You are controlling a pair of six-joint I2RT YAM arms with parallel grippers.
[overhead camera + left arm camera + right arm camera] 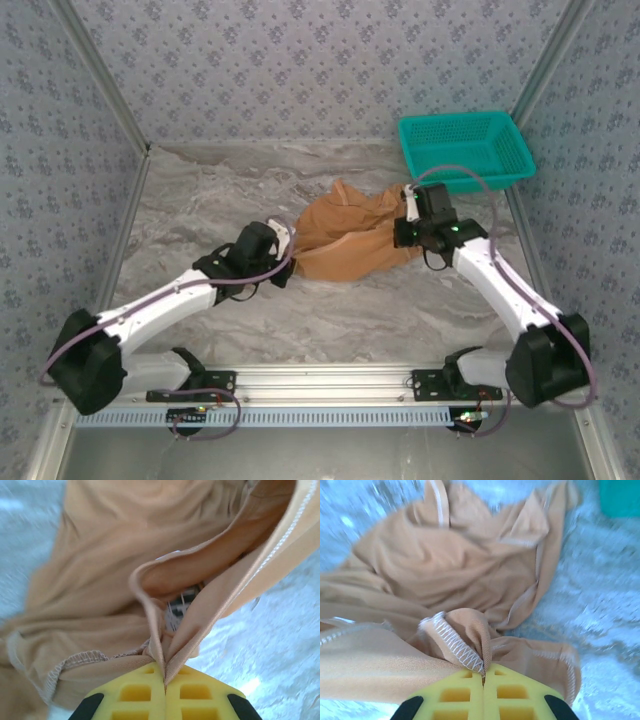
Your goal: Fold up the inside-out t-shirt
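The left gripper rises next, carries the t-shirt [345,238], which lies crumpled, outward and will let go of it high above the table, so that it falls spread out on the tabletop.
The inside-out t-shirt [345,238] lies crumpled on the marbled table, orange-tan with pale stitched seams. My left gripper [283,243] sits at its left edge, and in the left wrist view the left gripper [164,680] is shut on a hemmed fold of the t-shirt [110,575], the cloth rising in a loop above the yellow pads. My right gripper [405,232] is at the shirt's right edge. Seen from the right wrist, the right gripper [483,676] is shut on a seam with white zigzag stitching, and the t-shirt [455,575] spreads out beyond it.
A teal mesh basket [466,148] stands at the back right, close behind the right arm. Patterned walls enclose the table [200,200] on three sides. Bare marbled surface stretches to the left of the shirt and in front of it.
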